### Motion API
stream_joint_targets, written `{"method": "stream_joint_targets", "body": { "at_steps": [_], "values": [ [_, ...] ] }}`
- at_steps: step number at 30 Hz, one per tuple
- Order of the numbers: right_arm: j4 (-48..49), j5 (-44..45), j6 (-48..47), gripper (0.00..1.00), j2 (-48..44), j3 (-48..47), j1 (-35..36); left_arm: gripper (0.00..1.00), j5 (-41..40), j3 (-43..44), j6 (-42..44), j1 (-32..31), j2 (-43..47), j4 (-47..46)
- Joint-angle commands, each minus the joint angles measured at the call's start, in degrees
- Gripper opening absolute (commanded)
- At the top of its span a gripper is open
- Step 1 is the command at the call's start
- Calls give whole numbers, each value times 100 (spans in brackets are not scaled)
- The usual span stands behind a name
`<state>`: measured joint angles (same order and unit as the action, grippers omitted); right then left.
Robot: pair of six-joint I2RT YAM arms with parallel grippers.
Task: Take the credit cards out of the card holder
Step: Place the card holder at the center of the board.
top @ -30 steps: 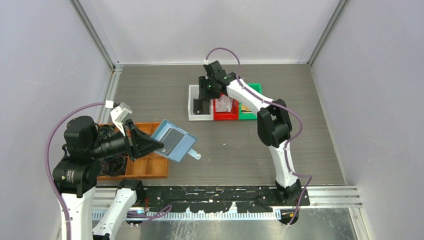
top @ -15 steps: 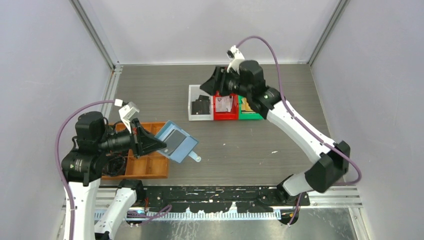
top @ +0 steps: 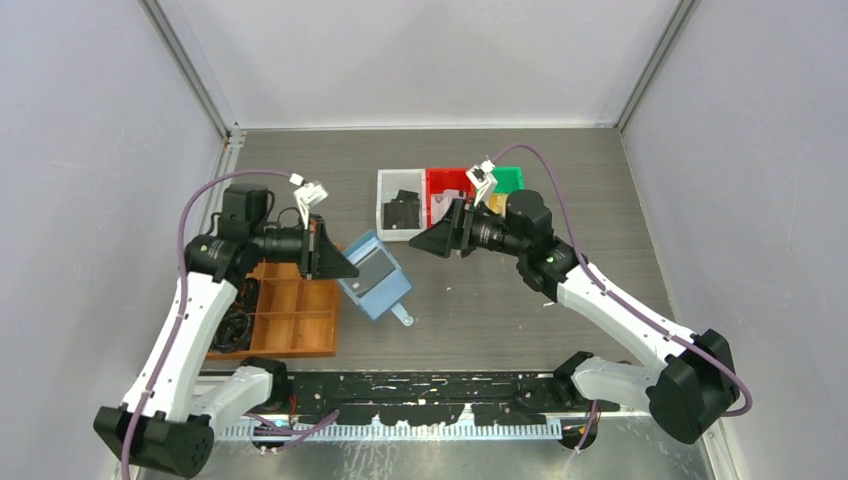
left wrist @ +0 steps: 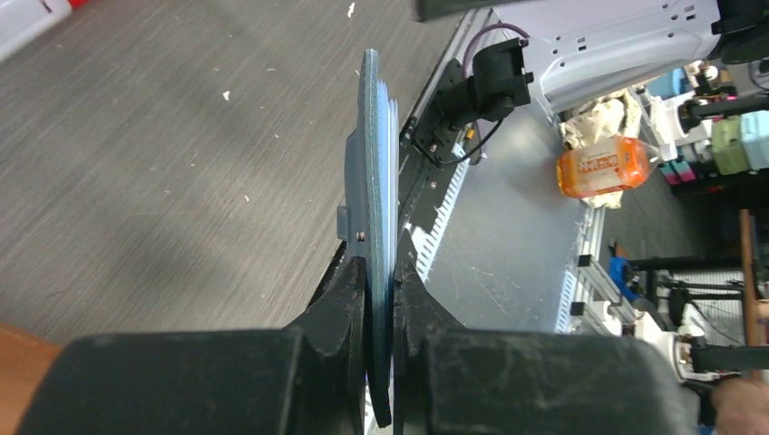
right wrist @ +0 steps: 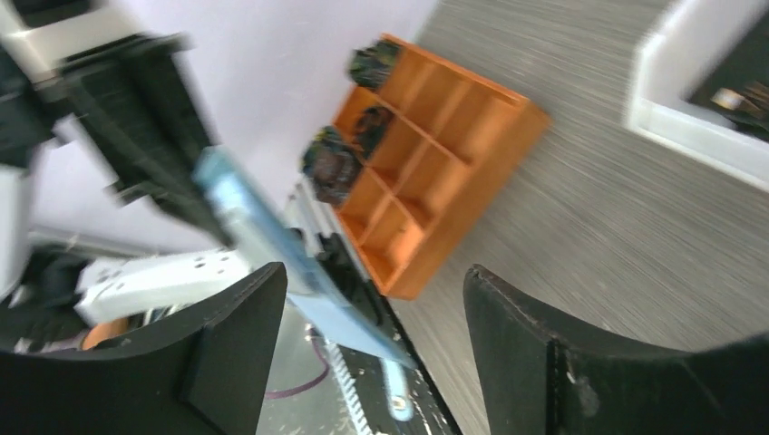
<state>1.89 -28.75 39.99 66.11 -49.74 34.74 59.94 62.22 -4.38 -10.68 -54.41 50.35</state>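
Next I should turn my left gripper to point down and lower the hanging holder onto the bare table (top: 384, 328) (left wrist: 199, 231) beside the wooden compartment tray, since there's room for it.
The teal-blue card holder (top: 385, 288) hangs open above the table, left of centre, its snap tab (top: 403, 318) dangling. A dark grey credit card (top: 377, 268) lies in its upper face. My left gripper (top: 348, 272) is shut on the holder's left edge. In the left wrist view the holder (left wrist: 372, 163) stands edge-on between the jaws of my left gripper (left wrist: 381, 263). My right gripper (top: 418, 243) is open, just right of the holder and pointing at it, not touching. In the right wrist view the holder (right wrist: 258, 236) is a blurred shape beyond my right gripper (right wrist: 374, 279).
White (top: 386, 192), red (top: 437, 178) and green (top: 512, 176) bins stand in a row behind my right gripper. A black flat item (top: 402, 213) lies in the white one. A brown wooden compartment tray (top: 300, 318) sits under my left arm, and shows again as the tray (right wrist: 426, 199) in the right wrist view.
My right arm swung from over the bins up and toward the near edge to face the holder, its jaws opening wider. My left arm carried the holder right and farther from the near edge.
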Motion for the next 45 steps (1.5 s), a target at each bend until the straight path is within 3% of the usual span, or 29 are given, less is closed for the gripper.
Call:
{"method": "stream_joint_targets", "body": {
  "at_steps": [1, 5, 8, 11, 19, 26, 29, 33, 36, 41, 45],
  "values": [
    [2606, -1379, 697, 78, -260, 461, 6, 0, 386, 300, -208, -211, -120, -643],
    [2492, -1594, 705, 78, -94, 542, 2, 0, -251, 347, 312, -622, -287, -349],
    [2440, -1276, 633, 78, -234, 775, 7, 0, -998, 436, 858, -1213, -548, -272],
    [2138, -1072, 409, 75, -527, 878, 5, 0, -1253, 641, 1097, -1557, -946, -207],
    [-1670, 131, -609, 70, -1728, -117, -482, 0, -3342, 899, 2009, -2810, -2026, -231],
    [-3283, 2028, -581, 68, -2374, -645, -698, 0, -5194, 805, 3221, -3454, -2553, -805],
    [-3393, 2343, -571, 68, -2339, -582, -700, 0, -5842, 1154, 3245, -3454, -2972, -764],
    [-3103, 2597, -470, 68, -2394, -327, -708, 0, -5920, 1215, 3210, -3455, -3320, -966],
    [-2895, 2669, -440, 69, -2381, -171, -717, 0, -6093, 729, 3394, -3434, -3315, -1468],
    [-2786, 2593, -422, 69, -2160, -116, -724, 0, -6611, -808, 4275, -3429, -2760, -2694],
    [-2719, 2520, -429, 69, -1805, -221, -732, 1, -6750, -1567, 4632, -3442, -2343, -2881]
  ]
}}
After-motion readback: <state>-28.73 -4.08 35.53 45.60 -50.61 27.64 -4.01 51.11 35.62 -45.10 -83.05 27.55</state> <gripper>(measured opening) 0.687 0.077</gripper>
